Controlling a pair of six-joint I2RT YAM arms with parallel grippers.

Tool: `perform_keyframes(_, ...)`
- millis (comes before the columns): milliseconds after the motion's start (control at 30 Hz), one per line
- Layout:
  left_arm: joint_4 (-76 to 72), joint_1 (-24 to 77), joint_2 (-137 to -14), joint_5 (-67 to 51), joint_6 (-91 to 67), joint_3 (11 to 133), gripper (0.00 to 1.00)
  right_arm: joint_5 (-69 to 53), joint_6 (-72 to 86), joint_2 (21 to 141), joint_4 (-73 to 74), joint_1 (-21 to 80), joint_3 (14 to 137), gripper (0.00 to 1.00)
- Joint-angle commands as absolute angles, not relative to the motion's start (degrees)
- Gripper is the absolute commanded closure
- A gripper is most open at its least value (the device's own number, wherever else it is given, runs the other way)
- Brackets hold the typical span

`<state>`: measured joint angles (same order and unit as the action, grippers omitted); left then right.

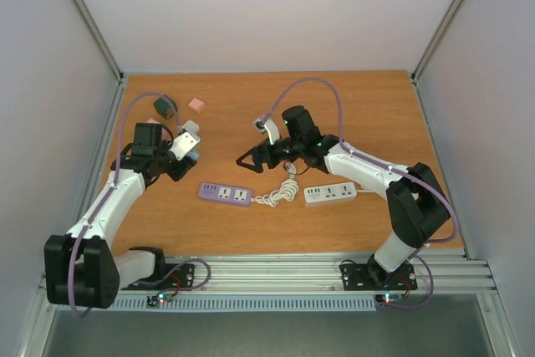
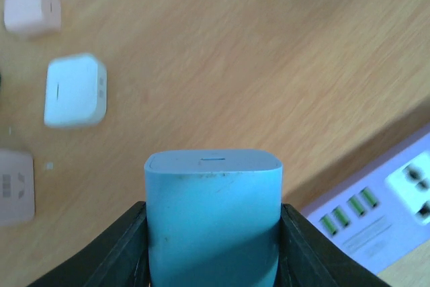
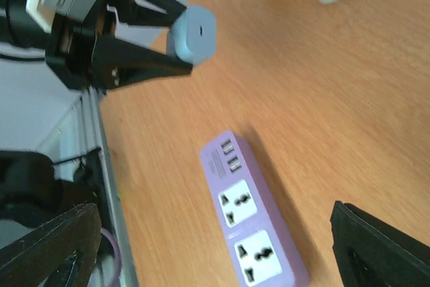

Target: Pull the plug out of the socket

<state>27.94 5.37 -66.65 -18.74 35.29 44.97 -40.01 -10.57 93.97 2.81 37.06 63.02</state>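
Observation:
I should next move my left gripper to the left in the top view, lower the plug block (image 2: 213, 210) and let go of it, because clear tabletop is below it on that side.
My left gripper (image 2: 213, 250) is shut on a light blue plug block (image 2: 213, 210) and holds it above the table, apart from the purple power strip (image 2: 386, 210). In the top view the left gripper (image 1: 191, 154) is up and left of the strip (image 1: 226, 194). The right wrist view shows the strip (image 3: 252, 216) with both sockets empty and the blue plug (image 3: 193, 33) held between the left arm's black fingers. My right gripper (image 1: 255, 159) is open and empty, hovering above the strip's right part; its fingers (image 3: 50, 247) stand wide apart.
A white power strip (image 1: 330, 193) lies to the right, beyond the purple strip's coiled white cable (image 1: 282, 193). A green block (image 1: 164, 107) and a pink block (image 1: 196, 104) lie at the far left. A white adapter (image 2: 75, 91) and pink adapters (image 2: 31, 9) lie near the left gripper.

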Motion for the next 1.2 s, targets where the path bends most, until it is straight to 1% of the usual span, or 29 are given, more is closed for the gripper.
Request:
perform_keyframes(0,34.33,0.83,-69.49,-14.20,43.51,45.47,0.73,-38.96,-26.73,97.30,17.60,37.07,67.31,0.06)
perform_keyframes(133,37.29,-5.04,-74.29,-12.90,47.06,47.47,0.73,-35.90,-34.49,98.36,23.99,37.09,67.16,0.06)
perform_keyframes(300,39.15,-9.85,-81.83,-12.23,49.58,50.12,0.72,-32.64,-41.44,96.91,26.72,37.04,64.92,0.04)
perform_keyframes(567,40.00,-11.84,-90.74,-9.65,51.22,55.10,0.68,-26.30,-53.76,96.77,33.01,37.05,63.59,0.03)
perform_keyframes(633,40.10,-11.86,-92.29,-9.38,51.22,56.04,0.67,-24.11,-56.10,98.05,35.39,37.02,64.11,0.05)
perform_keyframes(733,40.30,-11.86,-94.37,-9.13,51.09,57.15,0.64,-21.75,-60.07,99.45,37.98,37.06,63.92,0.10)
perform_keyframes(933,40.31,-11.87,-96.16,-9.67,50.39,57.31,0.52,-21.01,-65.21,98.96,38.02,37.07,61.92,0.11)
perform_keyframes(1100,40.17,-11.86,-96.09,-10.23,50.36,57.17,0.29,-18.99,-66.75,99.98,36.54,37.68,61.32,0.12)
perform_keyframes(1167,40.09,-11.86,-95.42,-10.51,50.19,57.34,0.21,-17.98,-67.09,99.94,34.94,38.07,60.59,0.13)
